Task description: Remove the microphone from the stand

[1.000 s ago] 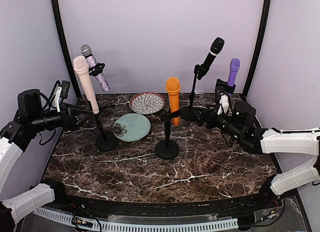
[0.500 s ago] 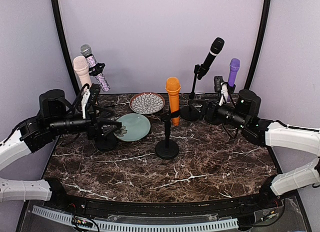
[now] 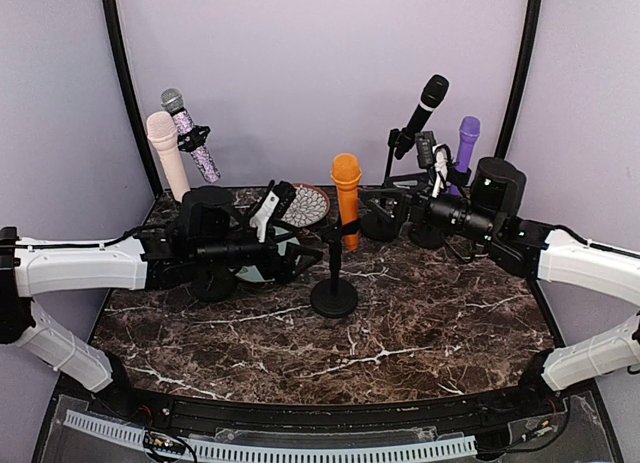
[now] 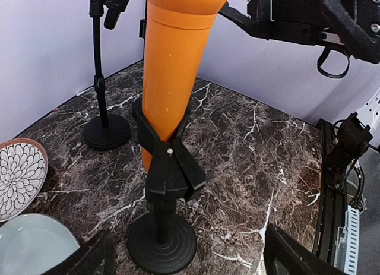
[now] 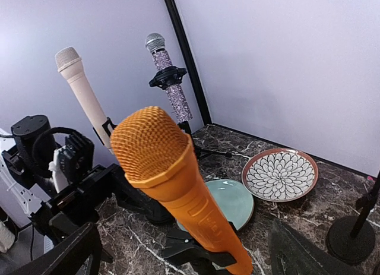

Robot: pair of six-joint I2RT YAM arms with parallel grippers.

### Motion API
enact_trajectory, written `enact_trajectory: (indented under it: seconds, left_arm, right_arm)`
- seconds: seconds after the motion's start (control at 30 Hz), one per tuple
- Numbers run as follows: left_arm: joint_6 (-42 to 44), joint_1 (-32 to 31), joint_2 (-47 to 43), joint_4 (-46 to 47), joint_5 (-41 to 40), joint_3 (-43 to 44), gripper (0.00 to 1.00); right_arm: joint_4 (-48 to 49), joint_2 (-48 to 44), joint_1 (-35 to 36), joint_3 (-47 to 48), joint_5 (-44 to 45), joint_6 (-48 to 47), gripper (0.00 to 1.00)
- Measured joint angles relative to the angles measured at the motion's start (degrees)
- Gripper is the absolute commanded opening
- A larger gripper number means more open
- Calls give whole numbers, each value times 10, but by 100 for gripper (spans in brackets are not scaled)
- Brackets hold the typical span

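Observation:
The neck under the orange microphone's head is to the left in the top view. My right gripper will move a little up and across onto it next.
The orange microphone stands upright in a black clip on a short stand with a round base at the table's middle. My left gripper is open just left of the stand, level with its post. In the left wrist view the microphone, the clip and the base lie between and ahead of my left gripper. My right gripper is open just right of the microphone. The right wrist view shows the microphone's head close ahead of my right gripper. Neither gripper touches anything.
A pink microphone and a glitter one stand on stands at the back left. A black microphone and a purple one stand at the back right. A teal plate and a patterned plate lie behind the left arm.
Both arms have swung inward toward the orange microphone: the left from the far left edge, the right from the right side. Both grippers stay open.

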Motion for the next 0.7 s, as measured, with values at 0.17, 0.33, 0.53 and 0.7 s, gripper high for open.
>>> enact_trajectory:
  seconds: [0.17,0.33,0.53,0.7]
  left_arm:
    - [0,0,19,34,-14,1,90]
    - [-1,0,30,51,-19,2,91]
    - [-1,0,33,57,-25,2,92]
    - [-1,0,33,66,-27,1,93]
  right_arm:
    - [-8,12,36,31,26,-34,99]
    - [-7,48,47,67,58,-64,97]
    - [-12,99,57,115,80,-100,87]
    - [-19,126,72,150,95,-126,79]
